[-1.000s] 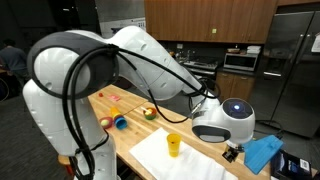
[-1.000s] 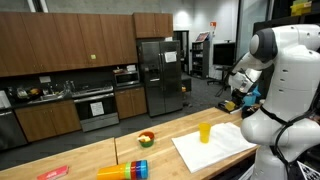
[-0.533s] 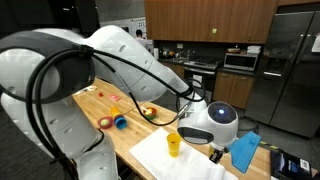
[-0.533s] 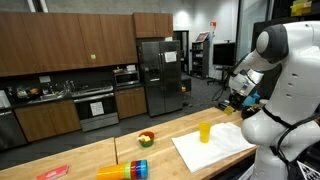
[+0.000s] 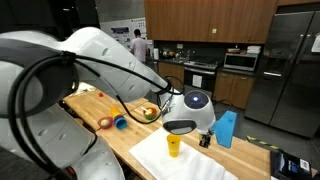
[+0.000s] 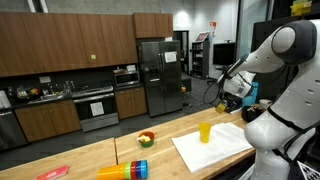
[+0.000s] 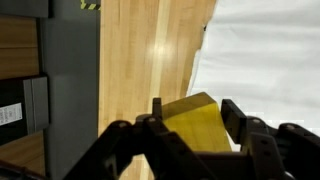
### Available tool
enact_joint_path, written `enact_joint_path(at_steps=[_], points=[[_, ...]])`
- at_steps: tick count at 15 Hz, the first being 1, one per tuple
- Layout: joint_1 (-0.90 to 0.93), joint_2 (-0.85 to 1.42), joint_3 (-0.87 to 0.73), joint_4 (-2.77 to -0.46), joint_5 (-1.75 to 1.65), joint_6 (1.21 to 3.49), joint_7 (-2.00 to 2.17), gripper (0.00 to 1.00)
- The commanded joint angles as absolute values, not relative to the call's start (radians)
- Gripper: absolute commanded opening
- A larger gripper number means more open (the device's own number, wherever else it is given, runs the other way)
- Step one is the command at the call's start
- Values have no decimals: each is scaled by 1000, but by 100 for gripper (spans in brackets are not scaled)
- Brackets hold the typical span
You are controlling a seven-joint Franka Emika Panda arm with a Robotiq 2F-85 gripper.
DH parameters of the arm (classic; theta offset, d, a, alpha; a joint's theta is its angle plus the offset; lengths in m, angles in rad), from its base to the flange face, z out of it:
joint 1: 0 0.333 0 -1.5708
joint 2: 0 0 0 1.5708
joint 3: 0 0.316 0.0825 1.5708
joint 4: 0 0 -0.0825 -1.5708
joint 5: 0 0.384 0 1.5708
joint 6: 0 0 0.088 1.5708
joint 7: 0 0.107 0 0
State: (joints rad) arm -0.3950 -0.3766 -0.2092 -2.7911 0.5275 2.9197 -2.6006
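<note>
The gripper moves down and to the right in the wrist view onto the white cloth's bare end (image 5: 200, 168) (image 7: 270, 60) next, which lies below it, clear of the cup.
My gripper (image 7: 193, 110) is shut on a rectangular block (image 7: 190, 125). The block's face looks yellow in the wrist view, and it looks yellow in an exterior view (image 5: 225, 128) too. The jaws press on its two sides. The gripper (image 5: 206, 139) holds the block in the air above the wooden counter (image 5: 130, 135), just beside a yellow cup (image 5: 174, 145) that stands on a white cloth (image 5: 190, 165). The gripper (image 6: 232, 96) hangs above and to the right of the cup (image 6: 205, 131) and the cloth (image 6: 215, 150).
A bowl of fruit (image 5: 148, 113) (image 6: 146, 138) sits mid-counter. Stacked coloured cups (image 6: 126, 171) (image 5: 116, 122) lie further along, with a red item (image 6: 52, 172) near the far end. Fridge (image 6: 157, 75) and cabinets stand behind. A person (image 5: 137, 45) stands in the kitchen.
The arm has swung over the counter, carrying the block a short way to the left, still above the bare wood beyond the cloth's edge. The grip has not changed.
</note>
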Motion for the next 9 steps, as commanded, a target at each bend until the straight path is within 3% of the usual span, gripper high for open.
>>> enact_joint_path(at_steps=[1,9], points=[[-360,-347,-198,-2790,550,3008,-2601,35],[-255,-201,-183,-2792,579,3291,-2601,35]])
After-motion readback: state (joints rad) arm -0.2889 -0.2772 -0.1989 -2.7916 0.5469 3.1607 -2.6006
